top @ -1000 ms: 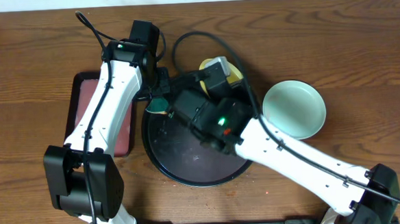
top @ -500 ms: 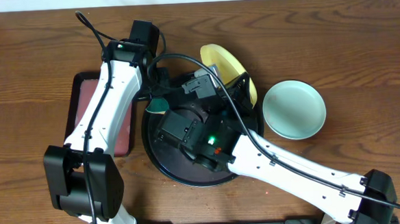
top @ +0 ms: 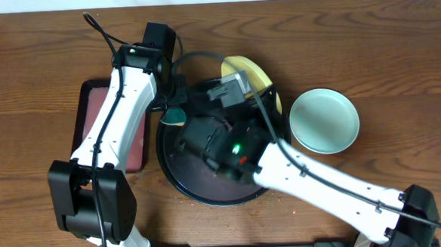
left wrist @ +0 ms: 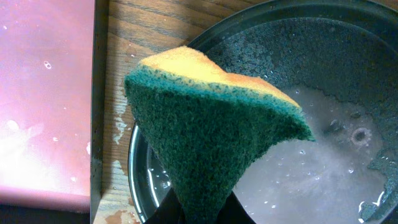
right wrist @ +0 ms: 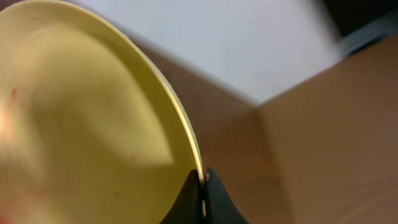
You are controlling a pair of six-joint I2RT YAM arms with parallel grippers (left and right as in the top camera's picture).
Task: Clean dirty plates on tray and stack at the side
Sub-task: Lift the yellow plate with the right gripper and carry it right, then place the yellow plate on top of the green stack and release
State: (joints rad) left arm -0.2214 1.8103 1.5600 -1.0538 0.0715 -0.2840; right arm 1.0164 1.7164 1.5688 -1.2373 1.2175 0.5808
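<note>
My right gripper will swing over the mint-blue plate next, since it lies beside the tray, then turn the tilted yellow plate flat and lower it on top.
My right gripper [right wrist: 203, 183] is shut on the rim of the yellow plate [right wrist: 87, 118] and holds it tilted up over the far right edge of the black tray [top: 184, 182]; the plate also shows in the overhead view [top: 254, 75]. Faint red specks mark its face. My left gripper [left wrist: 202, 211] is shut on a green and yellow sponge [left wrist: 211, 118] above the tray's wet left rim [left wrist: 140, 177]. One pale mint-blue plate [top: 324, 120] lies on the table right of the tray. The other mint-blue plate is out of view.
A dark red rectangular tray [top: 88, 123] lies left of the black tray, its wet pink surface in the left wrist view [left wrist: 43, 93]. The right arm [top: 314, 179] crosses over the black tray. Wooden table [top: 399, 61] all around.
My right gripper has tipped and shifted the yellow plate over the tray's far right edge, rotating the wrist. The left arm with the sponge has not moved.
</note>
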